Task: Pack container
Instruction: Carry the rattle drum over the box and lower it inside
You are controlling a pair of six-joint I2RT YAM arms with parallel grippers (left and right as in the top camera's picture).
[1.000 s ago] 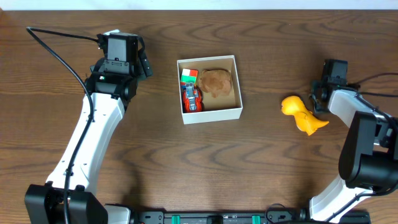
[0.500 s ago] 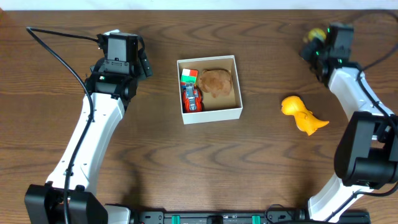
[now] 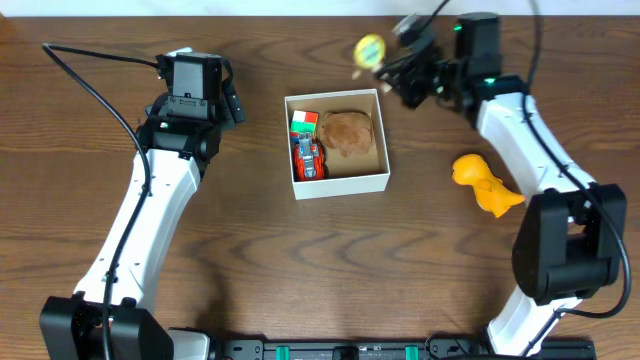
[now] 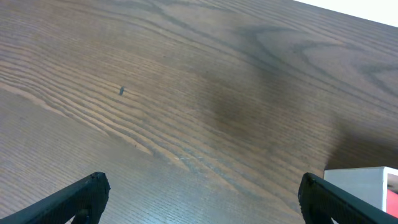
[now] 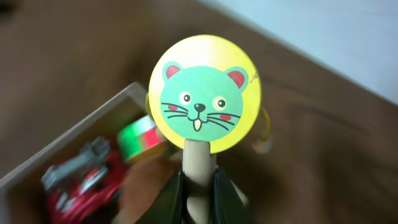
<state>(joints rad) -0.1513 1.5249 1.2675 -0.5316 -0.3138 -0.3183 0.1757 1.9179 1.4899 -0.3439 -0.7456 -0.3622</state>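
My right gripper draws back next, lowers the yellow toy onto the bare near part of the box's bottom beside the plush (image 3: pixel 347 132) and releases it.
The container (image 3: pixel 340 182) is a square white box with a tan inside at the table's middle; it holds a red toy car (image 3: pixel 308 158), a green and red block (image 3: pixel 304 122) and a brown plush (image 3: pixel 347 132). My right gripper (image 3: pixel 400 68) is shut on the wooden handle of a round yellow toy with a green mouse face (image 3: pixel 370 49), held above the table just beyond the box's far right corner. In the right wrist view the toy (image 5: pixel 204 102) fills the middle, with the box (image 5: pixel 68 140) below left. My left gripper (image 4: pixel 199 199) is open and empty over bare wood, left of the box (image 4: pixel 364 180).
A yellow dinosaur toy (image 3: pixel 484 185) lies on the table right of the box. The left arm (image 3: pixel 150 210) stretches from the front left edge. The right arm (image 3: pixel 545 170) runs along the right side.
My right gripper has swung from beside the yellow dinosaur up and leftward toward the box carrying the yellow mouse-face toy. The left arm has not moved.
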